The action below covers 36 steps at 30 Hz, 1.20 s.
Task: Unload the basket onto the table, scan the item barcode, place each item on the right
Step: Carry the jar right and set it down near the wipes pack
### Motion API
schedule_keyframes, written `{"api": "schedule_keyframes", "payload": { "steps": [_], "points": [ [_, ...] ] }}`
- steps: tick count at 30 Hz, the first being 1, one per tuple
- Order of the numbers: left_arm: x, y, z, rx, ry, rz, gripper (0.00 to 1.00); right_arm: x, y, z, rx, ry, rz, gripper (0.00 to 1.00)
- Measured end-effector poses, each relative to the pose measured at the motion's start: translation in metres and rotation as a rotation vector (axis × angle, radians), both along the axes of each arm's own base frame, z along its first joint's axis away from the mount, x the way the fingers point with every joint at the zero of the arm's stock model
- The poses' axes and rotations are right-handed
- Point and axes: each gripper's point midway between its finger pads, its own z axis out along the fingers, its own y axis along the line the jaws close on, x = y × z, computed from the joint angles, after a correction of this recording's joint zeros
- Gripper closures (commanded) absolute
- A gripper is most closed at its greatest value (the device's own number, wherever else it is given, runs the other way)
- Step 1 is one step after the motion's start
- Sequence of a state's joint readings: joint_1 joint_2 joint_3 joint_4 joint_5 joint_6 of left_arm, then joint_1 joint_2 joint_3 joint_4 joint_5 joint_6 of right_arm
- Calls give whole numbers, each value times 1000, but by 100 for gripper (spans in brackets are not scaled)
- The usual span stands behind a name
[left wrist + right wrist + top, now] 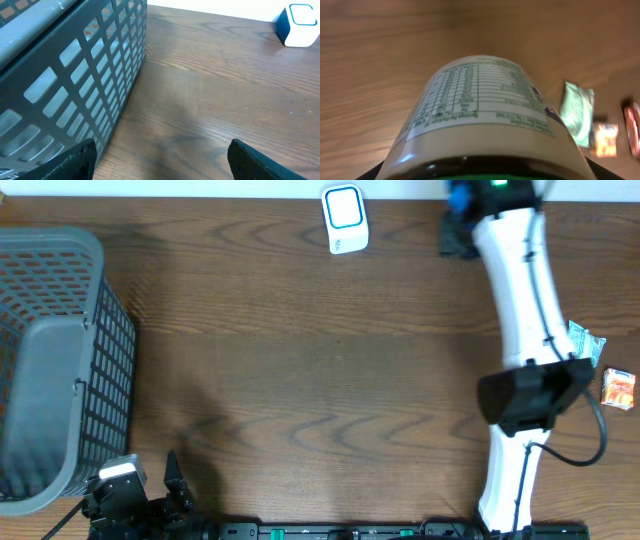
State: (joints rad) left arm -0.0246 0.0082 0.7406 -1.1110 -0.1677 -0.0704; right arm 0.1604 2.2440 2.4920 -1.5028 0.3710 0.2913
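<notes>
I should swing my right gripper back and down and let go of the bottle [480,115] beside the silvery green packet, because that spot is below, to the gripper's right in the overhead view.
A bottle [480,115] with a white printed label and a green cap fills the right wrist view. My right gripper [480,172] is shut on it near the cap, with only dark finger edges showing at the bottom corners. No barcode shows on the label side that faces the camera. In the overhead view that gripper [457,230] is at the table's far right, a little right of the white and blue scanner [343,220]. The scanner [298,25] also appears far off in the left wrist view. My left gripper [162,162] stands open and empty over the wood.
A grey mesh basket [60,240] stands at the left edge, close beside my left gripper [172,480]; its wall [75,65] fills the left of that wrist view. A silvery green packet [585,340] and an orange packet [618,387] lie at the right edge.
</notes>
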Motion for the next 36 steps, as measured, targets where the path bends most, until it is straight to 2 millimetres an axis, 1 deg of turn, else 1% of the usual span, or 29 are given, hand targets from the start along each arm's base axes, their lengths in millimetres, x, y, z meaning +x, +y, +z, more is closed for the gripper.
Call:
{"api": "schedule_keyframes", "payload": {
  "steps": [2, 4, 6, 7, 9, 11, 13, 14, 15, 17, 18, 19, 23, 25, 27, 28, 31, 32, 33, 34, 36],
  "points": [
    [0, 0, 0, 0, 0, 0, 16, -3, -42, -6, 35, 20, -100, 42],
    [0, 0, 0, 0, 0, 0, 16, -6, -74, -9, 64, 24, -171, 41],
    [0, 0, 0, 0, 0, 0, 16, -11, -112, -11, 88, 19, -256, 41],
    [0, 0, 0, 0, 0, 0, 16, -13, -123, -12, 95, 16, -280, 41],
    [0, 0, 0, 0, 0, 0, 16, -20, -157, -22, 119, 22, -354, 42],
    [0, 0, 0, 0, 0, 0, 16, -24, -186, -37, 143, 24, -419, 43],
    [0, 0, 0, 0, 0, 0, 16, -31, -216, -63, 163, 40, -488, 46],
    [0, 0, 0, 0, 0, 0, 16, -34, -225, -71, 168, 45, -508, 45],
    [0, 0, 0, 0, 0, 0, 16, -40, -239, -86, 176, 57, -540, 44],
    [0, 0, 0, 0, 0, 0, 16, -49, -261, -111, 197, 63, -592, 40],
    [0, 0, 0, 0, 0, -1, 16, -53, -265, -118, 205, 65, -605, 40],
    [0, 0, 0, 0, 0, 0, 16, -59, -276, -130, 216, 67, -633, 39],
    [0, 0, 0, 0, 0, 0, 16, -77, -305, -154, 231, 52, -702, 38],
    [0, 0, 0, 0, 0, 0, 16, -84, -317, -158, 237, 40, -729, 37],
    [0, 0, 0, 0, 0, 0, 16, -89, -328, -160, 242, 23, -753, 37],
    [0, 0, 0, 0, 0, 0, 16, -92, -337, -159, 249, 7, -770, 36],
    [0, 0, 0, 0, 0, 0, 16, -100, -351, -159, 280, -21, -798, 36],
    [0, 0, 0, 0, 0, 0, 16, -101, -353, -159, 288, -27, -805, 36],
    [0, 0, 0, 0, 0, 0, 16, -104, -356, -159, 298, -31, -811, 33],
    [0, 0, 0, 0, 0, 0, 16, -107, -360, -159, 316, -41, -821, 34],
    [0, 0, 0, 0, 0, 0, 16, -108, -361, -160, 329, -46, -828, 33]
  ]
}}
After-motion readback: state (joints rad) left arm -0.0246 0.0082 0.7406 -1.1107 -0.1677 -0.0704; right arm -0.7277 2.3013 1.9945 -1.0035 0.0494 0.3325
